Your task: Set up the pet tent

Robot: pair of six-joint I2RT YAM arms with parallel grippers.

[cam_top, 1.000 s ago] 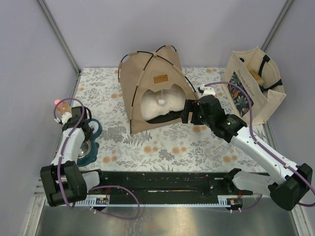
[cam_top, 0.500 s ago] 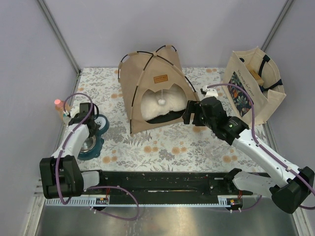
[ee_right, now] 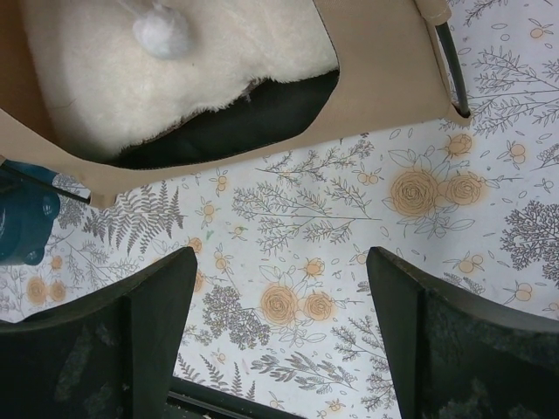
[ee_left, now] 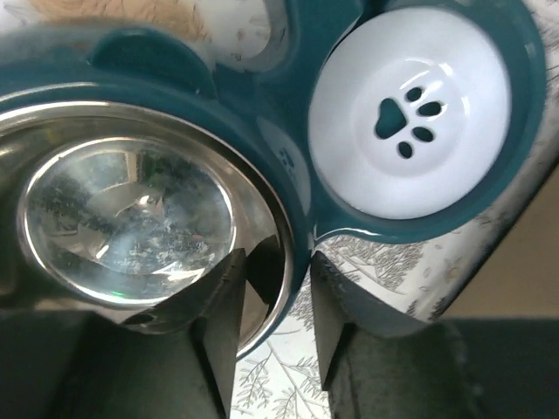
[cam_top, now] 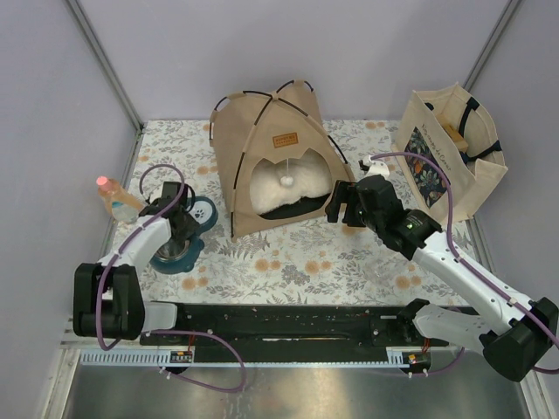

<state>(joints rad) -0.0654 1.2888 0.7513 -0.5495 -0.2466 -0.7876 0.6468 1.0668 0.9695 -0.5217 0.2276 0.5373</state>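
Note:
The clear bottle's body is below, so my empty right gripper will next swing back and to its right in the top view, turn and lower there.
The tan pet tent [cam_top: 271, 148] stands upright on the floral mat at the back middle, with black poles and a brown label. Its arched doorway shows a white fluffy cushion [cam_top: 279, 190] and a hanging white pom-pom [cam_top: 285, 178]. My right gripper [cam_top: 336, 202] is open and empty, hovering above the mat just off the tent's front right corner. The right wrist view shows the tent [ee_right: 384, 70] and cushion [ee_right: 131, 87] ahead of that gripper [ee_right: 284, 297]. My left gripper [cam_top: 181, 225] is shut on the rim of a teal double pet bowl [ee_left: 262, 113], left of the tent.
The teal bowl stand [cam_top: 179, 244] holds a steel bowl [ee_left: 127, 223] and a white paw-print dish [ee_left: 410, 109]. A bottle with a pink cap [cam_top: 113, 196] stands at the left edge. A beige floral tote bag [cam_top: 450, 148] stands at the back right.
My left gripper has dragged the teal bowl stand to the right, away from the bottle and toward the tent. My right gripper has shifted slightly right and stays open.

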